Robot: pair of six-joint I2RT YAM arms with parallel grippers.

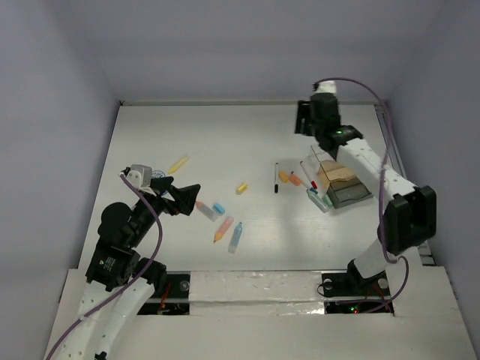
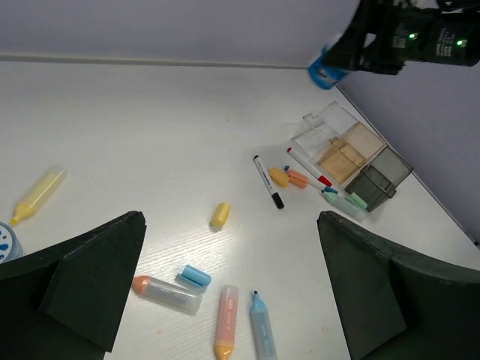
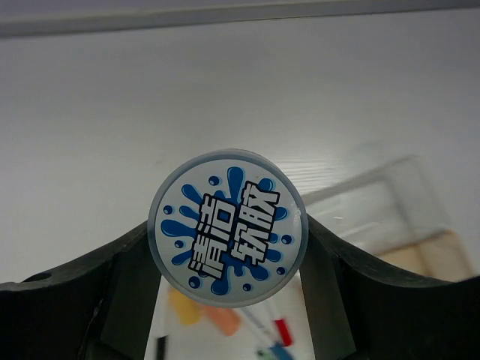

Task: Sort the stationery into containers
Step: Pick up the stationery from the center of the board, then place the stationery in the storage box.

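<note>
I should next move my right gripper down and to its right in the wrist view, because the tray is there. Then I should lower the pot into the empty clear tray [image 1: 322, 154] [image 3: 375, 213] and let go.
A round blue-and-white pot [image 3: 227, 226] fills the right wrist view, and my right gripper [image 3: 229, 247] is shut on its sides. That gripper [image 1: 328, 144] hangs over the far end of the containers [image 1: 341, 182]: clear, tan and grey trays [image 2: 346, 156]. My left gripper [image 2: 232, 292] is open above loose stationery: an orange pen [image 2: 225, 321], a light-blue pen [image 2: 261, 330], a clear orange-tipped pen [image 2: 166, 292] and a blue cap [image 2: 195, 276]. Farther out lie a yellow stub [image 2: 220, 214] and a yellow pen [image 2: 37, 195].
A black pen [image 2: 268, 181], orange stubs [image 2: 289, 178], a red-capped pen [image 2: 311, 171] and green pieces [image 2: 346, 201] lie beside the trays. Another blue-and-white pot [image 2: 6, 244] shows at the left edge. Walls enclose the white table [image 1: 225, 135].
</note>
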